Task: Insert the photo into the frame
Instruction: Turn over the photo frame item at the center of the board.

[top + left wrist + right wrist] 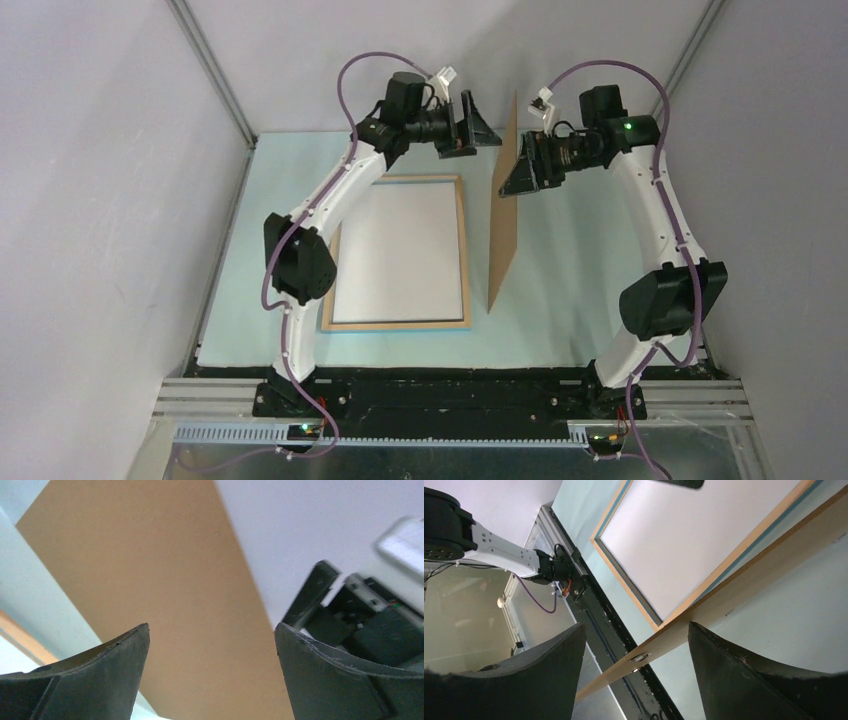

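My left gripper will move away from the board's flat side, since its open fingers face that side, and turn its fingers astride the board's top edge (516,120) (254,580).
The frame (395,326) lies flat on the table with its pale wood face up and a blue edge showing; its rim (736,551) also appears in the right wrist view. A white sheet fills its opening, the photo (398,250) (694,540) lying back up, its printed side hidden. A plain brown backing board (505,210) (165,580) (774,562) stands on edge just right of the frame. My right gripper (515,175) (636,625) is open astride the board's top edge, with only one finger near it. My left gripper (485,125) (212,625) hangs open facing the board's left face, apart from it.
The pale green mat (580,300) covers the table between white enclosure walls. A black rail (450,385) and the arm bases run along the near edge. The left arm's elbow (298,258) overhangs the frame's left side.
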